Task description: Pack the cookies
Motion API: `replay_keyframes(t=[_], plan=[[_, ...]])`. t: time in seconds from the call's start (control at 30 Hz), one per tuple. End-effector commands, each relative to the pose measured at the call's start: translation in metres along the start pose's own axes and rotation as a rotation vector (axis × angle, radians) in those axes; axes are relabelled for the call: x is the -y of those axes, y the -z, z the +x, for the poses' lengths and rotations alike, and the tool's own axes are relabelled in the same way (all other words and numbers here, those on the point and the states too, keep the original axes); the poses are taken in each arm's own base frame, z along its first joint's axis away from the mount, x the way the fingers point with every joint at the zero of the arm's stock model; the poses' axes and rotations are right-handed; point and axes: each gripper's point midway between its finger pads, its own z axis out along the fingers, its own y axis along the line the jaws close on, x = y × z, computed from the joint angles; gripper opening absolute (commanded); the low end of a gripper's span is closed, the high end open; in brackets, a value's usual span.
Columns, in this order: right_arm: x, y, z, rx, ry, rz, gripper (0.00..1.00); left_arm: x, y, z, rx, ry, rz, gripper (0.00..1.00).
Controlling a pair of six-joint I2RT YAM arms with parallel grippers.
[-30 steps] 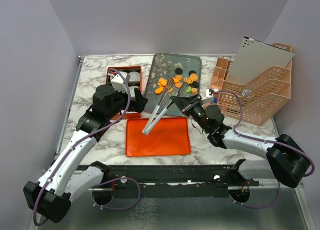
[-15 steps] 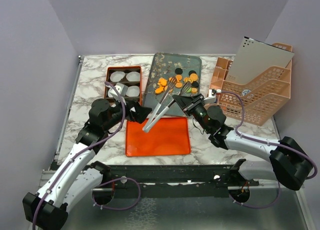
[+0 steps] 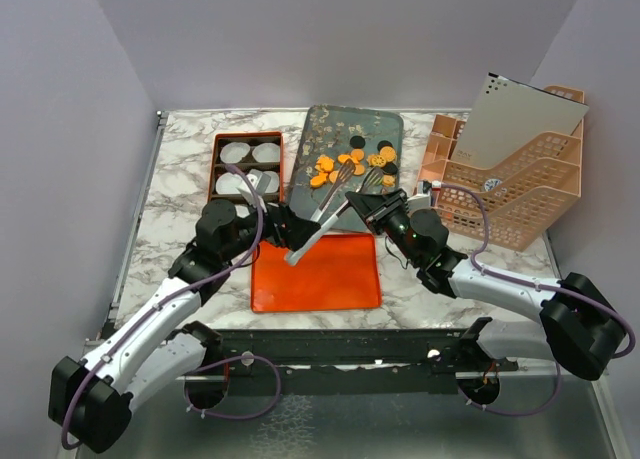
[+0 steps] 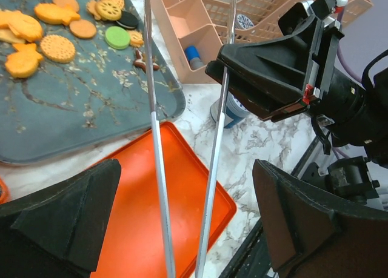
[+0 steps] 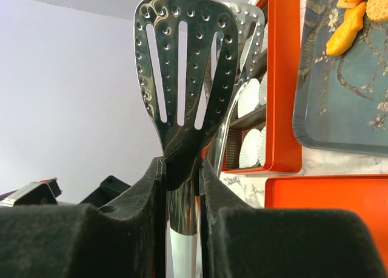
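Observation:
My left gripper moves to the right in the top view around both white tong handles next, since its fingers are on either side of them.
The cookies [image 3: 352, 163] lie on a blue-grey patterned tray [image 3: 318, 129]; in the left wrist view they [image 4: 56, 46] show as orange discs, fish shapes and one green disc. Metal tongs [image 3: 320, 217] slant from the tray down over the orange lid. My right gripper [image 3: 372, 204] is shut on one tong arm just below its slotted head [image 5: 182, 60]. My left gripper [image 3: 285, 231] is open. Its fingers [image 4: 60, 220] stand on either side of the two tong arms [image 4: 156, 145] near their joined end, apart from them.
An orange box [image 3: 247, 164] with white paper liners sits left of the tray. A flat orange lid [image 3: 330, 279] lies in front. A pink basket [image 3: 510, 179] holding a grey sheet stands at the right, and a small blue item [image 4: 193, 52] rests in its pocket.
My left arm has swung from the orange box rightward and back toward me, so its open gripper now straddles the tongs' lower end. The right gripper and tongs have barely shifted.

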Motion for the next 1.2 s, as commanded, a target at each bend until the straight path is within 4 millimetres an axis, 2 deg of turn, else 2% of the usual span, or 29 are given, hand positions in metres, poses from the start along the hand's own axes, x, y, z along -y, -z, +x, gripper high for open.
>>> replay_keyframes(t=[0.0, 0.27, 0.63, 1.07, 1.17], plan=[[-0.018, -0.004, -0.011, 0.046, -0.068, -0.026, 0.01, 0.008, -0.013, 0.001, 0.028, 0.035, 0.014, 0.99], [-0.020, -0.002, -0.010, 0.037, -0.082, -0.021, 0.01, 0.019, -0.035, 0.008, -0.024, 0.034, 0.033, 0.98], [-0.019, 0.001, -0.007, 0.018, -0.097, -0.020, 0.01, 0.014, -0.051, 0.022, -0.097, 0.031, 0.005, 0.83], [-0.024, 0.004, -0.006, 0.002, -0.107, -0.042, 0.01, 0.014, -0.054, 0.033, -0.132, 0.049, 0.010, 0.69], [-0.024, 0.005, -0.005, -0.002, -0.113, -0.044, 0.00, 0.015, -0.055, 0.033, -0.135, 0.051, 0.016, 0.61]])
